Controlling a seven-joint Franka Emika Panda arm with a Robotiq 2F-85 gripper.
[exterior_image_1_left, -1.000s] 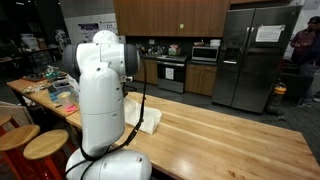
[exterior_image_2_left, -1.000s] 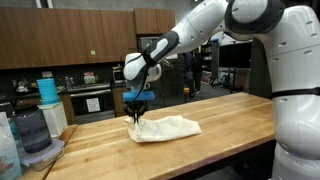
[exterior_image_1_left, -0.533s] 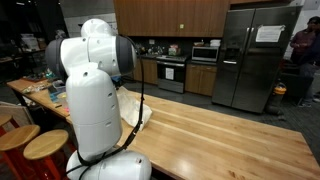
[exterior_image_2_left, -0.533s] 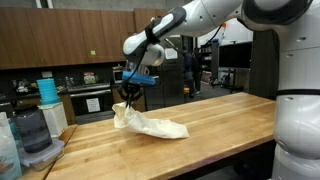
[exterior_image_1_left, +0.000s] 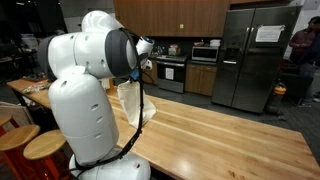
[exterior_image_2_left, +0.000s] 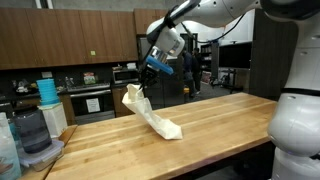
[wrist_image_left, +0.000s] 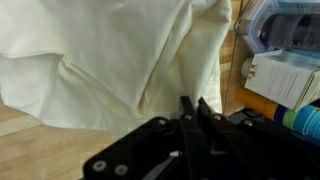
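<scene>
My gripper should move down and back toward the cloth's lower end (exterior_image_2_left: 171, 131) and release there, because that end is resting on the wood while the cloth's held edge hangs high.
A cream-white cloth (exterior_image_2_left: 146, 110) hangs from my gripper (exterior_image_2_left: 142, 85) above the wooden countertop (exterior_image_2_left: 210, 125). Its lower end still rests on the wood. In an exterior view the cloth (exterior_image_1_left: 131, 102) drapes down beside the white arm. In the wrist view the cloth (wrist_image_left: 110, 55) fills the upper frame, and the black fingers (wrist_image_left: 196, 108) are closed together on its edge.
A clear blender jar (exterior_image_2_left: 32, 135) and a stack of blue cups (exterior_image_2_left: 48, 90) stand at the countertop's end. A stove (exterior_image_1_left: 170, 72), microwave (exterior_image_1_left: 206, 52) and steel fridge (exterior_image_1_left: 255, 58) line the far wall. Wooden stools (exterior_image_1_left: 30, 145) stand beside the counter.
The gripper has risen and moved sideways with the cloth. The cloth went from lying flat on the countertop to hanging, only its lower end still on the wood.
</scene>
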